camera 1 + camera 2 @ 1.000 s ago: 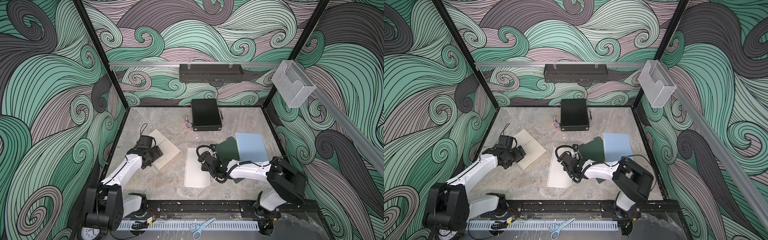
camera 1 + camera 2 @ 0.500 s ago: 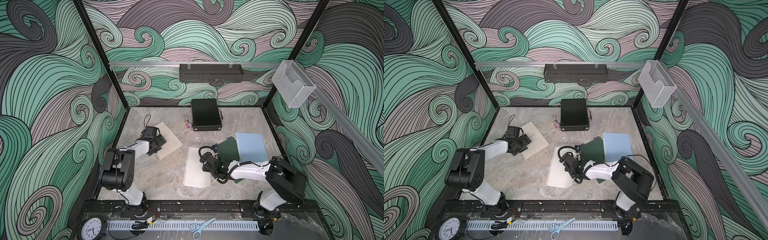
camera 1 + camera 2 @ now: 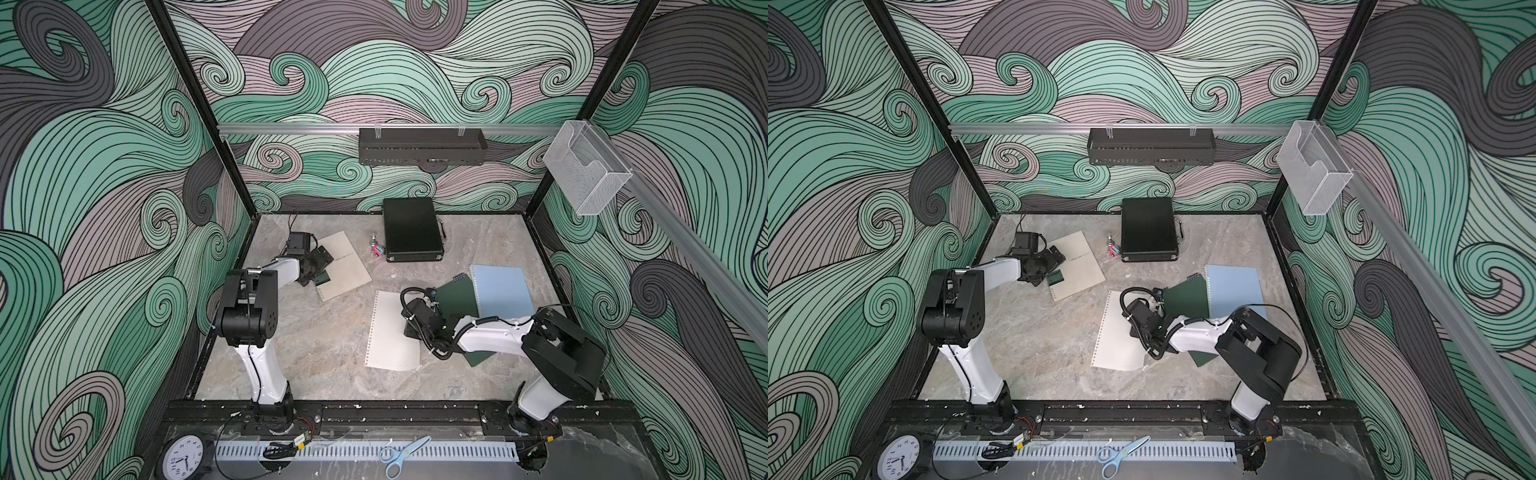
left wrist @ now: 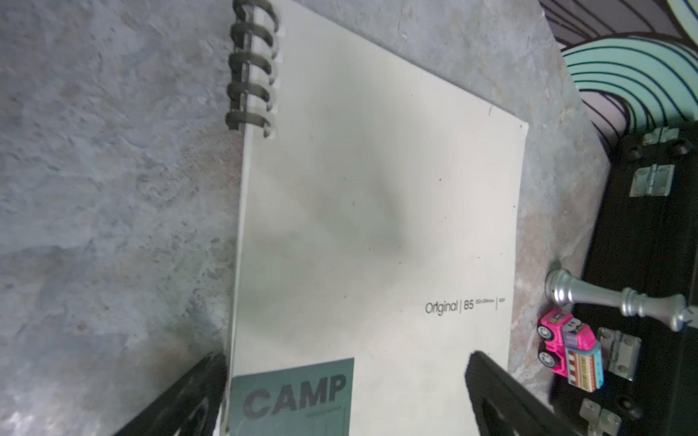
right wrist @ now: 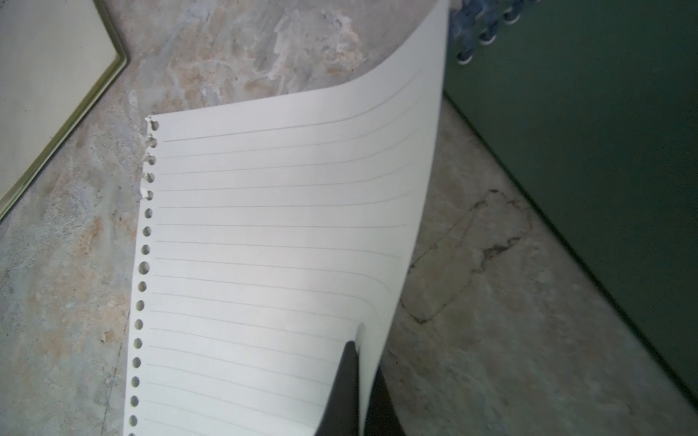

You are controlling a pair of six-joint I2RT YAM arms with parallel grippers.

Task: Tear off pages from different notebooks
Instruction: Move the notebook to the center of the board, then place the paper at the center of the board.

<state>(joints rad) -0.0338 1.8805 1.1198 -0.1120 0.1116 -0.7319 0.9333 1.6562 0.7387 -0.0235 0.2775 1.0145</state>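
Observation:
I should next carry the page point(image 3: 392, 330) in my right gripper away from the dark green notebook, onto bare tabletop in front of the beige notebook, and let go of its edge.
The beige notebook point(image 3: 347, 266) point(image 3: 1079, 266) with the green CAMP label point(image 4: 294, 396) lies closed at the back left. My left gripper point(image 4: 345, 358) point(image 3: 320, 266) hovers open over its label end, one finger past the spiral edge and one over the cover. A loose lined page point(image 3: 392, 330) point(image 3: 1119, 332) point(image 5: 264, 245) with punched holes lies mid-table. My right gripper point(image 5: 360, 351) point(image 3: 411, 328) is shut on its plain long edge, which curls up. The dark green notebook point(image 3: 455, 297) point(image 5: 604, 151) overlaps the light blue notebook point(image 3: 503, 291) point(image 3: 1235, 291) to the right.
A black hard case point(image 3: 411, 235) stands at the back wall, with a pink toy truck point(image 4: 570, 349) and a silver chess piece point(image 4: 604, 302) beside it. Scissors point(image 3: 401, 455) and a clock point(image 3: 185, 457) lie on the front rail. A white wire-mesh holder point(image 3: 582, 174) hangs on the right wall.
My left arm has swung toward the back wall, and the beige notebook now lies farther back and turned. The right gripper and its page have hardly moved.

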